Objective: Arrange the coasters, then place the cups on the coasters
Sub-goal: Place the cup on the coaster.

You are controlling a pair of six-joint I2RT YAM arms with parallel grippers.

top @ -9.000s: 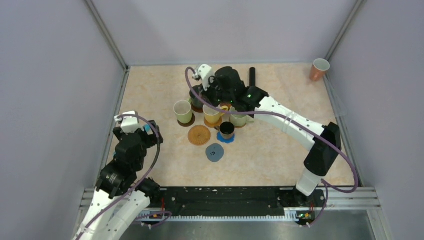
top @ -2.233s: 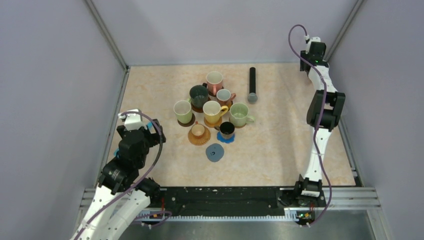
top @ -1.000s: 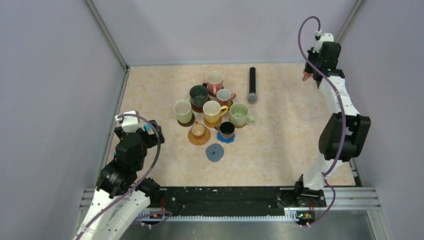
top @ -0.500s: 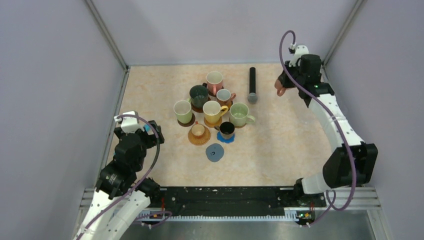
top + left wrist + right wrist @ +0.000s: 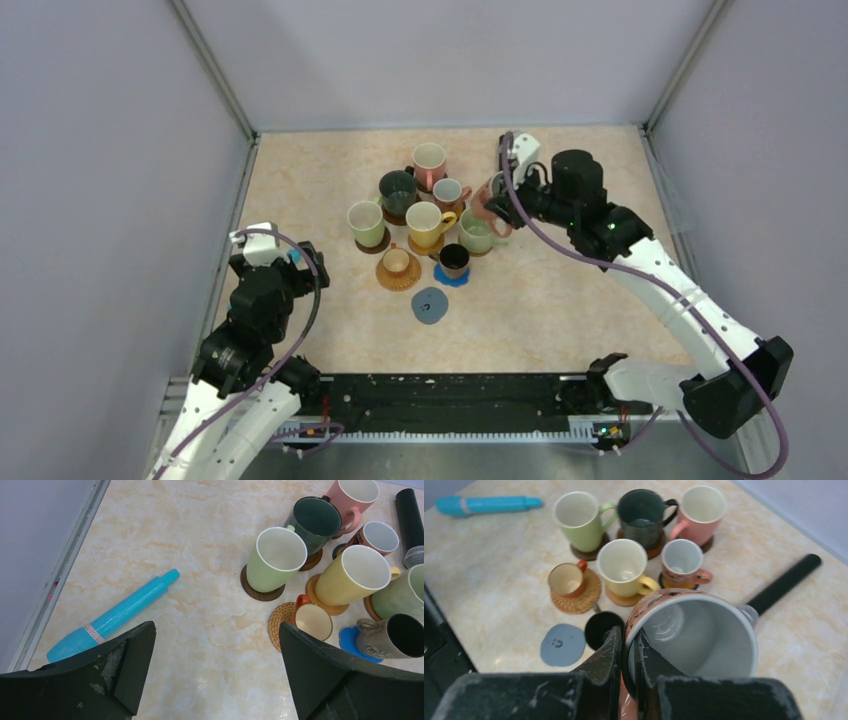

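The grey-blue coaster (image 5: 430, 306) is bare, so my right gripper next needs to move back and to the left in the top view, then go down and let go of the brown-orange cup on it.
My right gripper (image 5: 628, 641) is shut on the rim of a brown-orange cup (image 5: 696, 635), one finger inside and one outside. It holds that cup (image 5: 488, 197) in the air over the right side of the cluster. Below, the pale green (image 5: 366, 222), dark green (image 5: 397, 190), pink (image 5: 429, 160) and yellow (image 5: 425, 222) cups stand on round coasters. A small orange cup (image 5: 397, 262) sits on a woven coaster (image 5: 586, 597). The grey-blue coaster (image 5: 431, 304) lies bare. My left gripper (image 5: 215, 630) hangs open over bare table.
A long black cylinder (image 5: 781, 585) lies behind the cluster, partly under my right arm. A turquoise marker (image 5: 112, 616) lies near the left wall. A dark cup (image 5: 455, 260) stands on a blue flower-shaped coaster (image 5: 452, 278). Walls close the left, back and right sides.
My right arm has swung from the back right corner leftward to the cluster, carrying the brown-orange cup. The left arm and the standing cups have not moved.
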